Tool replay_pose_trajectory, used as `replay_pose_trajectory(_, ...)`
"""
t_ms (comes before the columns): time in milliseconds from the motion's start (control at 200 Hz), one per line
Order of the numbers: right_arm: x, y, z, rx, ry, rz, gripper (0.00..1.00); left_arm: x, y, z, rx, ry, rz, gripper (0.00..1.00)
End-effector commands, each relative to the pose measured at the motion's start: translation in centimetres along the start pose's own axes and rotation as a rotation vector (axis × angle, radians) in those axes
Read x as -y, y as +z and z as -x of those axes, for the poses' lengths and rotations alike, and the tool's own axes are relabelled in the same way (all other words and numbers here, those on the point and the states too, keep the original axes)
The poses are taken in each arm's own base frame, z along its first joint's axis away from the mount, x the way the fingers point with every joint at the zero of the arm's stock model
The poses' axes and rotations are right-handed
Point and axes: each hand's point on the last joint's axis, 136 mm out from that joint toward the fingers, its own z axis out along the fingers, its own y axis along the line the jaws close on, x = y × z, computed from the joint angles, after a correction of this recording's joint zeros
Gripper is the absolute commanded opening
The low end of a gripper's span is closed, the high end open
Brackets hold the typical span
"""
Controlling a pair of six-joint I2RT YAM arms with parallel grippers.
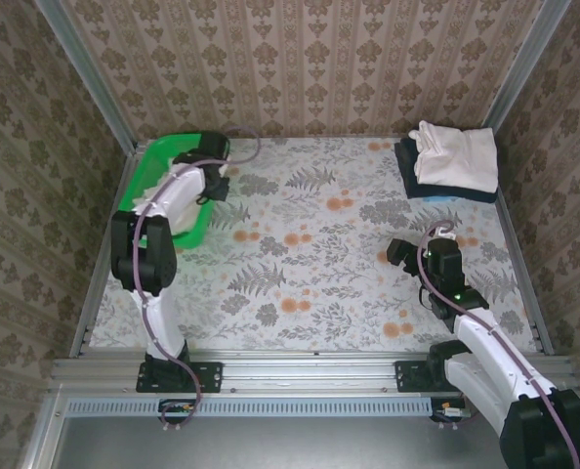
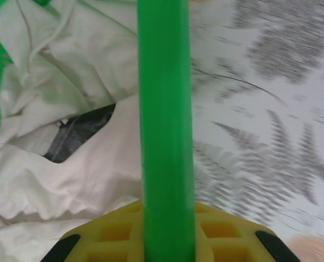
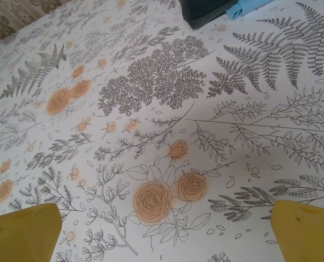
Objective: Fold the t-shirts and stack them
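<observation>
My left gripper pushes the held green rim outward toward the back corner where the patterned walls meet [image 1: 132,149] next. It releases the rim there, since that corner lies outward.
Crumpled cream-white t-shirts [image 2: 69,164] lie inside the green mesh basket [image 1: 153,166] at the back left; a dark neck tag [image 2: 80,134] shows among the folds. My left gripper [image 1: 215,184] sits at the basket's right side, shut on its green rim [image 2: 165,109], which runs straight up between the yellow fingers [image 2: 113,234]. At the back right a folded cream t-shirt [image 1: 458,156] rests on a dark navy folded one [image 1: 407,161]. My right gripper [image 1: 404,252] hovers low over the table, open and holding nothing, its yellow fingertips [image 3: 23,232] wide apart.
The floral tablecloth [image 1: 310,254] covers the table between the arms. Patterned walls and metal rails close in the back and sides. A strip of light blue cloth [image 3: 244,8] peeks from under the navy t-shirt's corner [image 3: 205,11].
</observation>
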Motion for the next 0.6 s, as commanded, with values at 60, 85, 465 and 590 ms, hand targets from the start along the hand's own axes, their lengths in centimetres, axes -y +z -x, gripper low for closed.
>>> replay_pose_trajectory(60, 0.3, 0.2, 0.2, 0.001, 0.003, -0.015, 1.00, -0.9, 2.2, 2.8, 0.025, 0.102, 0.051, 0.00)
replay_pose_trajectory(85, 0.3, 0.2, 0.2, 0.001, 0.002, -0.016, 1.00, -1.1, 2.6, 2.9, 0.024, 0.106, 0.056, 0.00)
replay_pose_trajectory(465, 0.4, -0.1, 0.8, -0.005, -0.001, -0.035, 1.00, -6.1, 5.6, 2.7, -0.022, 0.044, 0.131, 0.00)
replay_pose_trajectory(590, 0.6, -0.4, 1.0, -0.007, -0.006, -0.051, 1.00, -7.4, 5.7, 2.9, -0.038, 0.002, 0.158, 0.00)
